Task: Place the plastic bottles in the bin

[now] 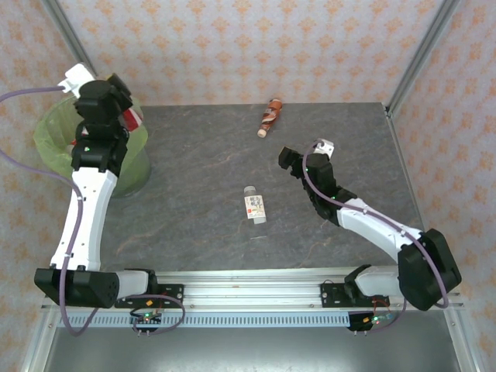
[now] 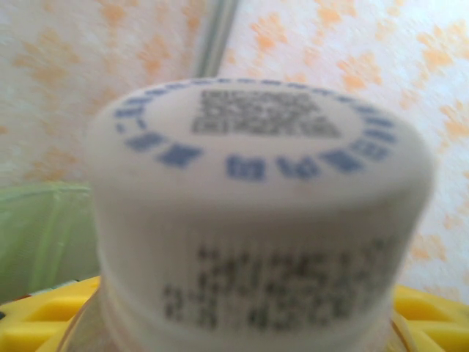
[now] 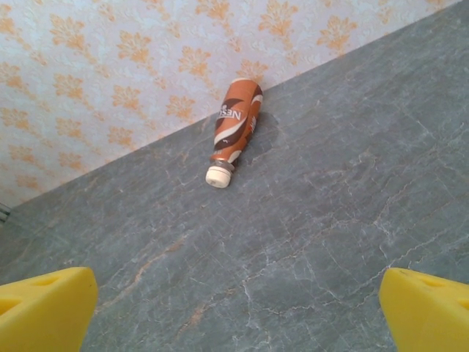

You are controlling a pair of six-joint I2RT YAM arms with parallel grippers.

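Note:
My left gripper holds the bottle, and its red label [image 1: 133,118] hangs by the bin's edge on the table side. I should next move that gripper farther over the bin's opening [image 1: 63,130] toward the bin's side to release the bottle.
My left gripper [image 1: 116,108] is shut on a clear plastic bottle with a red label [image 1: 133,118] and holds it over the bin [image 1: 53,136], a round bin lined with a light-green bag. In the left wrist view the bottle's white cap [image 2: 256,213] sits very close between yellow fingers [image 2: 44,319], with the green bag [image 2: 44,235] behind. A clear bottle with a white cap and red-white label [image 1: 254,204] lies mid-table. A brown-red bottle [image 1: 269,118] [image 3: 236,121] lies by the back wall. My right gripper [image 1: 298,159] [image 3: 238,308] is open above bare table, short of the brown-red bottle.
The grey stone-patterned table [image 1: 201,163] is walled by patterned panels at the back and sides. A metal post [image 1: 415,54] stands at the back right corner. The arm rail [image 1: 248,291] runs along the near edge.

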